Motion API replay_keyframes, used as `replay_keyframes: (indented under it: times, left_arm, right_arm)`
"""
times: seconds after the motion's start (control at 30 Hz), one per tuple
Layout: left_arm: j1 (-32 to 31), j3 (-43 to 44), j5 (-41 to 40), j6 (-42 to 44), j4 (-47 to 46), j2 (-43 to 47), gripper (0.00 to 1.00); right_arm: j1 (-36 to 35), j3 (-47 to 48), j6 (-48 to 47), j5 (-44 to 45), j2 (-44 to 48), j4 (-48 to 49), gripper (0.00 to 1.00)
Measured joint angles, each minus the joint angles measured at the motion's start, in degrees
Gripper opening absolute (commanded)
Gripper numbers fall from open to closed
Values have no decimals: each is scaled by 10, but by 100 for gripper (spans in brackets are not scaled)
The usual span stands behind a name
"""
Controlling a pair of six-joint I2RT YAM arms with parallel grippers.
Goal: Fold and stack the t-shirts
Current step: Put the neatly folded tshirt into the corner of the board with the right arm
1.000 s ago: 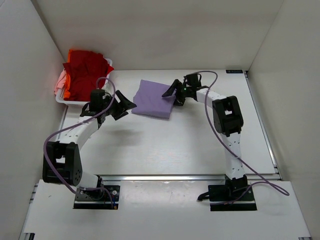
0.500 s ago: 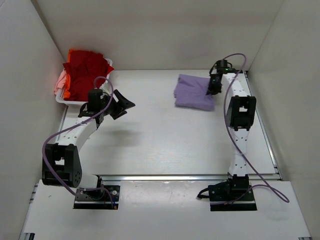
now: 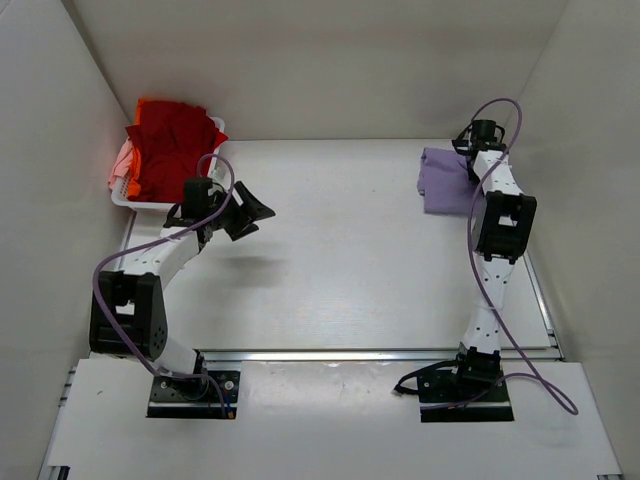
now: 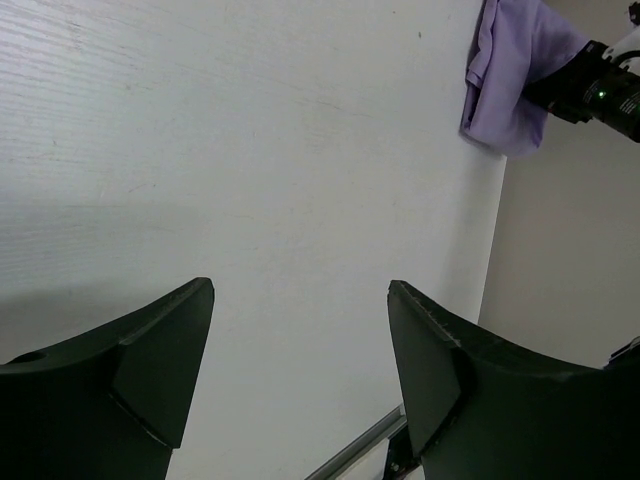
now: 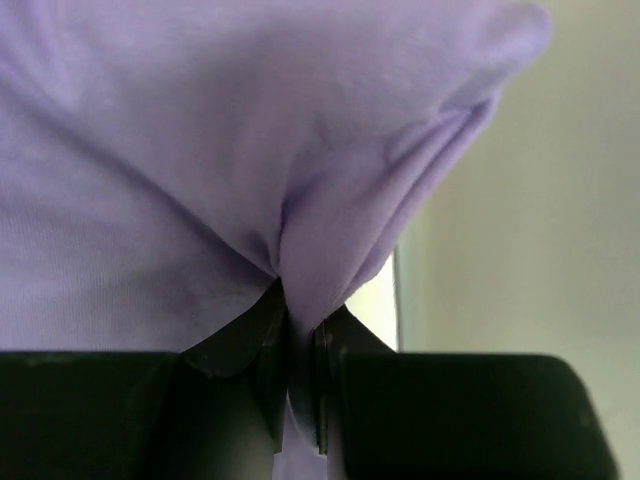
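Note:
The pinched edge of the lavender t-shirt is still separated by a bare strip from the nearby side wall, so my right gripper will gently move the edge toward it next and release it there.
The folded lavender t-shirt [image 3: 442, 180] lies at the far right of the table, next to the right wall. My right gripper [image 3: 470, 165] is shut on its edge; in the right wrist view the purple cloth [image 5: 250, 150] is pinched between the jaws of the gripper [image 5: 300, 330]. The shirt also shows far off in the left wrist view [image 4: 515, 75]. My left gripper [image 3: 252, 210] is open and empty over the bare table left of centre, its fingers [image 4: 150, 360] spread wide. Red, orange and pale pink t-shirts [image 3: 170, 140] are piled in the white basket [image 3: 140, 200] at the far left.
White walls close in the table on the left, back and right. A metal rail [image 3: 360, 352] runs along the near edge. The right arm [image 3: 495, 225] stretches along the right side of the table.
My right gripper has dragged the lavender t-shirt from the table's middle back to the far right by the wall. The left arm has barely moved.

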State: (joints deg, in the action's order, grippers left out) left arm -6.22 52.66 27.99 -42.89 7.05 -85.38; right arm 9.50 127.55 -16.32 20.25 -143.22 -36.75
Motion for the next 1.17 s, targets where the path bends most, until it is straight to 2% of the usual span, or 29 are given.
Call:
replay_keyframes:
  times: [0.27, 0.3, 0.33, 0.37, 0.4, 0.43, 0.63, 0.77, 0.83, 0.97, 1.07, 1.17]
  left_arm:
    - [-5, 19, 6, 14, 14, -16, 83]
    - [-6, 23, 6, 17, 21, -17, 85]
    - [-7, 27, 6, 21, 25, -18, 98]
    - [-7, 32, 6, 27, 28, -20, 98]
    - [-8, 36, 7, 30, 32, -21, 99]
    - [-8, 40, 8, 34, 33, -22, 99]
    - [-3, 45, 29, 71, 54, -18, 99]
    - [-9, 44, 35, 98, 91, -2, 99]
    - [-23, 33, 35, 107, 99, 22, 98]
    - [-79, -13, 0, 124, 118, 117, 99]
    - [-130, -57, -20, 127, 118, 206, 99]
    - [-143, -95, -28, 132, 127, 262, 99]
  right_arm:
    - [12, 1, -28, 14, -19, 93, 0]
    - [15, 1, -27, 17, -21, 102, 2]
    - [18, 1, -25, 24, -24, 107, 17]
    - [19, 2, -20, 32, -26, 111, 40]
    - [22, 3, -12, 42, -27, 113, 59]
    - [23, 7, -3, 53, -27, 111, 99]
    - [24, 27, 58, 53, 16, 70, 99]
    - [-9, 12, 92, 45, 118, 28, 99]
    - [-51, -32, 104, 48, 200, 22, 99]
    - [-186, -237, 153, 45, 413, 37, 100]
    - [-281, -444, 205, 16, 574, 62, 100]
    - [-291, -593, 248, -2, 692, 49, 100]
